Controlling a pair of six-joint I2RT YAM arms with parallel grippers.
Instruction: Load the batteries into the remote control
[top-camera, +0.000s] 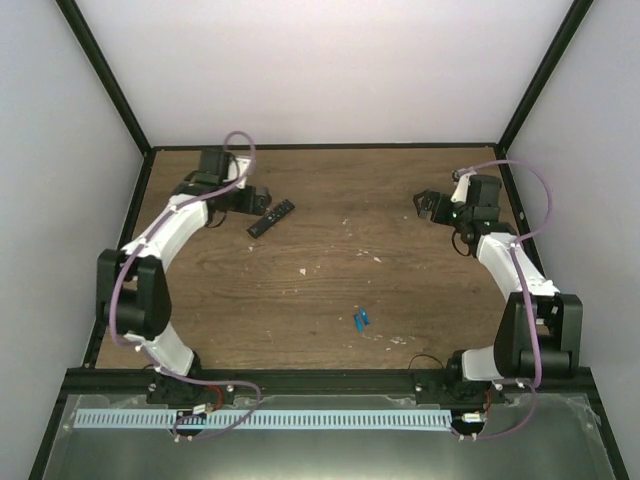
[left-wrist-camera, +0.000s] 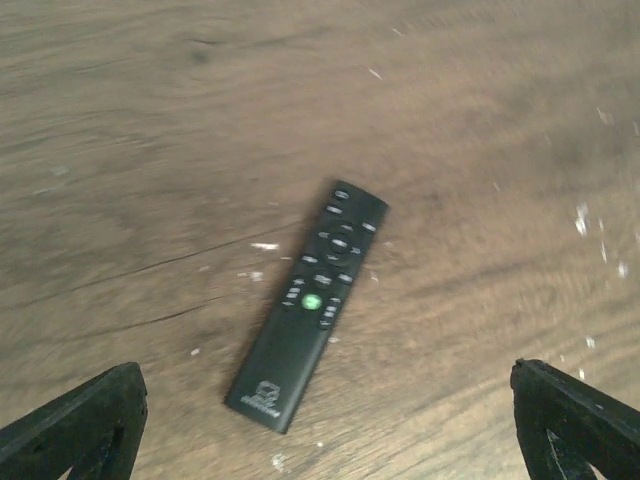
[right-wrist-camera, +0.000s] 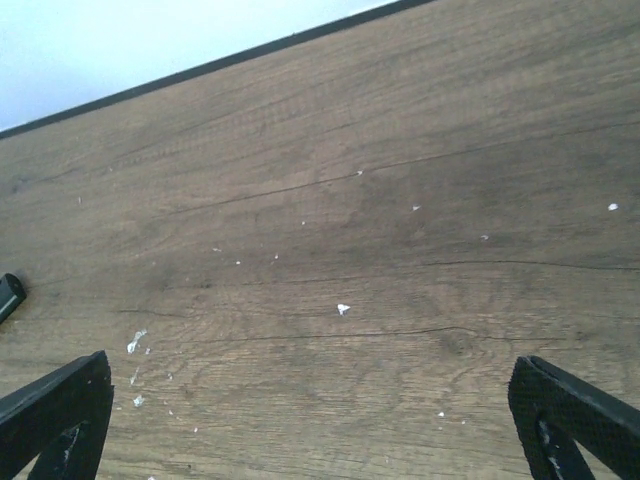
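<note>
My left gripper will go over the button ring of the remote control (top-camera: 272, 218), turn to match it and move down. The remote control slants below my left gripper and to its right in the top view.
The remote control (top-camera: 272, 218) is a slim black bar lying button-side up on the wooden table, at the back left. In the left wrist view the remote control (left-wrist-camera: 308, 305) lies diagonally below and between the wide-spread fingers, untouched. My left gripper (top-camera: 258, 200) hovers just left of it, open and empty (left-wrist-camera: 325, 435). Two small blue batteries (top-camera: 361, 320) lie side by side near the table's front middle, far from both grippers. My right gripper (top-camera: 428, 205) stands open over bare wood at the back right (right-wrist-camera: 315, 425). One end of the remote control (right-wrist-camera: 8, 295) shows at the left edge of the right wrist view.
Black frame posts and white walls enclose the table (top-camera: 330, 280) on three sides. Small white flecks (right-wrist-camera: 343, 309) dot the wood. A metal rail (top-camera: 260, 420) runs along the near edge between the arm bases.
</note>
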